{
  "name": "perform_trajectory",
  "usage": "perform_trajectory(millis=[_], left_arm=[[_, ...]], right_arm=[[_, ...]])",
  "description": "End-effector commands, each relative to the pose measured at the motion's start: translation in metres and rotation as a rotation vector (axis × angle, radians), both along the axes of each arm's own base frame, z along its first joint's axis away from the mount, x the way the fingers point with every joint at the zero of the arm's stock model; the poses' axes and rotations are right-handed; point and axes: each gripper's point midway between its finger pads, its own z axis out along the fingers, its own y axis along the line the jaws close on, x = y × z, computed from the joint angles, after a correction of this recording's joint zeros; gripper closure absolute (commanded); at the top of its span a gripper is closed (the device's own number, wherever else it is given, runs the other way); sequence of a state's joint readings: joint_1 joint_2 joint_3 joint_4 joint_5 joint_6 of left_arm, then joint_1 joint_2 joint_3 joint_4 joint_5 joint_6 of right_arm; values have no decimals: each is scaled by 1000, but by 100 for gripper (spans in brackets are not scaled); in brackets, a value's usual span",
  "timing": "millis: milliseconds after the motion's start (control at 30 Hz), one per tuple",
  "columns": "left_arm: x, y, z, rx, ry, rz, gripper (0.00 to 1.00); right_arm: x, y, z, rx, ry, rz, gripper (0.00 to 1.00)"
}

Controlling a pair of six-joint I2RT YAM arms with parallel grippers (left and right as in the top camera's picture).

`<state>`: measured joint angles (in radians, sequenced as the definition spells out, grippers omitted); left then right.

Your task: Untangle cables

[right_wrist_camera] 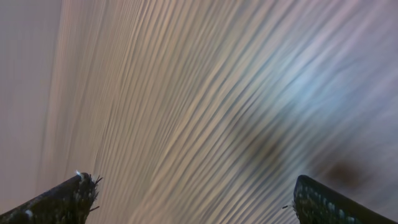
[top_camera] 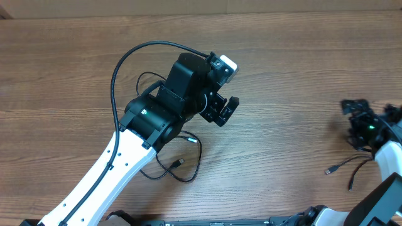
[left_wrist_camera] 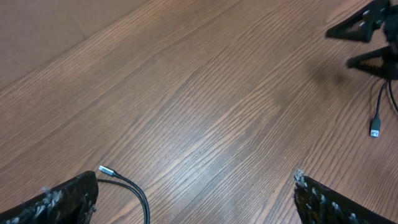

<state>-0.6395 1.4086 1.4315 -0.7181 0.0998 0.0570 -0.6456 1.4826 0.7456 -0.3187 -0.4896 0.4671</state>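
Note:
My left gripper goes to the left in the overhead view and down onto the looped cable (top_camera: 199, 148) (left_wrist_camera: 135, 189) next, since its fingers hang over bare wood beside it.
One thin black cable (top_camera: 188, 168) lies looped on the wooden table, partly under my left arm, with silver-tipped plugs (top_camera: 178, 163) showing. My left gripper (top_camera: 224, 111) hangs open above bare wood, up and to the right of that loop. In the left wrist view a silver plug (left_wrist_camera: 106, 170) and its doubled cord lie just inside the left fingertip (left_wrist_camera: 68, 198), untouched; the gripper (left_wrist_camera: 196, 196) holds nothing. A second cable (top_camera: 342, 167) lies at the right, just below my open right gripper (top_camera: 353, 124). The right wrist view is blurred: the gripper (right_wrist_camera: 193, 202) is open over wood.
A thick black wire (top_camera: 119, 69) fixed to the left arm arcs over the table. In the left wrist view the right gripper (left_wrist_camera: 367, 37) shows at top right, with the second cable's plug (left_wrist_camera: 375, 130) below it. The table's far edge (top_camera: 201, 14) runs along the top.

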Motion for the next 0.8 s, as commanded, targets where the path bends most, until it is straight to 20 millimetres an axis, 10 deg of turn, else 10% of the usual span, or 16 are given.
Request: perform_trajectory(millis=[0,433,767], left_arm=[[2,2,4,-8,-6,14,0],[11,14,2,46,-38,78,0],[37,143,-33,64,204,518,1]], right_arm=[[7,40,2,37,-15,155,0],[9,204,-4,36,33,634,0],[-1,243,-4,37,37,749,0]])
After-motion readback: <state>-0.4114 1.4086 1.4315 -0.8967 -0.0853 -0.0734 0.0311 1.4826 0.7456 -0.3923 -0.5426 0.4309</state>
